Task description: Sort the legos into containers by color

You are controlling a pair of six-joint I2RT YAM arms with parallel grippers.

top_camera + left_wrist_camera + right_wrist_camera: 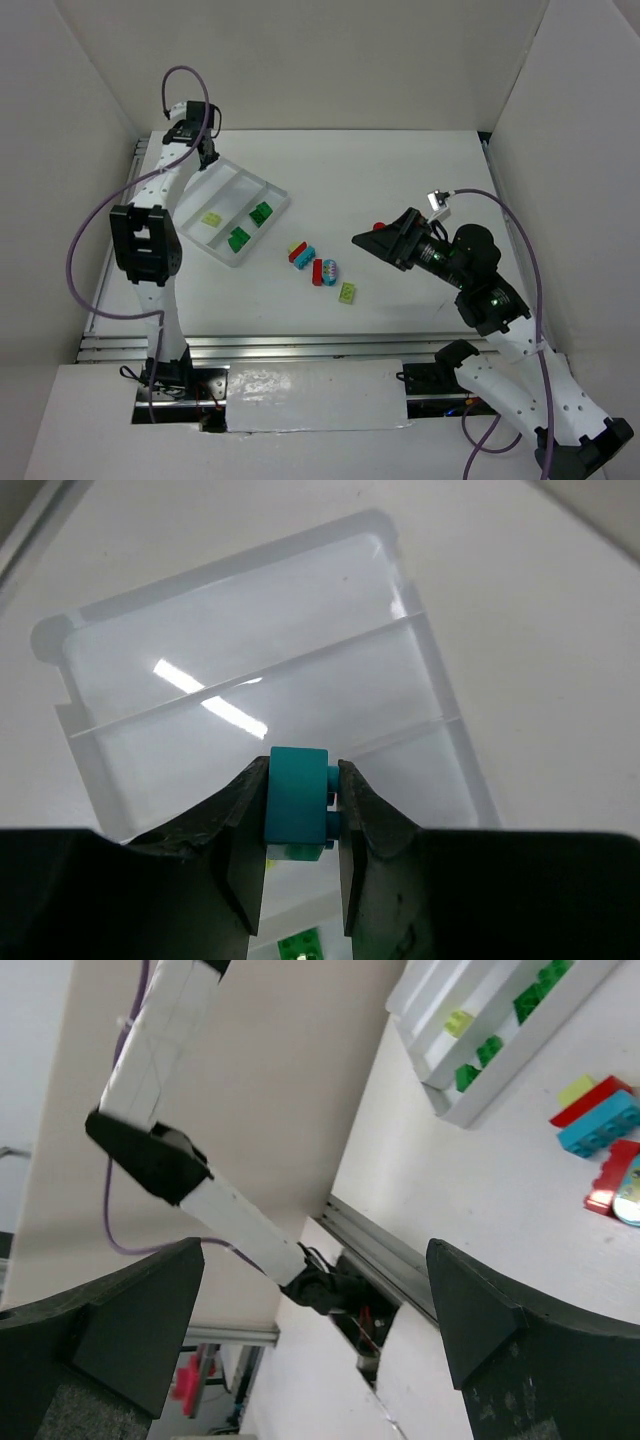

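Note:
My left gripper moves down and back next to release the teal lego. The empty compartment [203, 193] beside the pale yellow lego lies below it, nearer my base.
The white tray [240, 183] with long containers lies at the table's left. It holds a pale yellow lego [211, 218] and four green legos [261, 212] [238, 239]. My left gripper [207, 152] hangs over the tray's far end, shut on a teal lego [297, 805] above the compartments [250, 630]. A green lego [300, 945] shows below it. Loose on the table lie a red-and-teal pair [300, 252], a red lego [318, 272], a teal one [331, 270] and a light green one [348, 292]. My right gripper [365, 238] [315, 1250] stands wide open, empty, right of them.
A small red piece [380, 226] shows at the right gripper's far side; I cannot tell if it touches. White walls enclose the table on three sides. An aluminium rail [290, 345] runs along the near edge. The left arm's links [150, 240] stand beside the tray.

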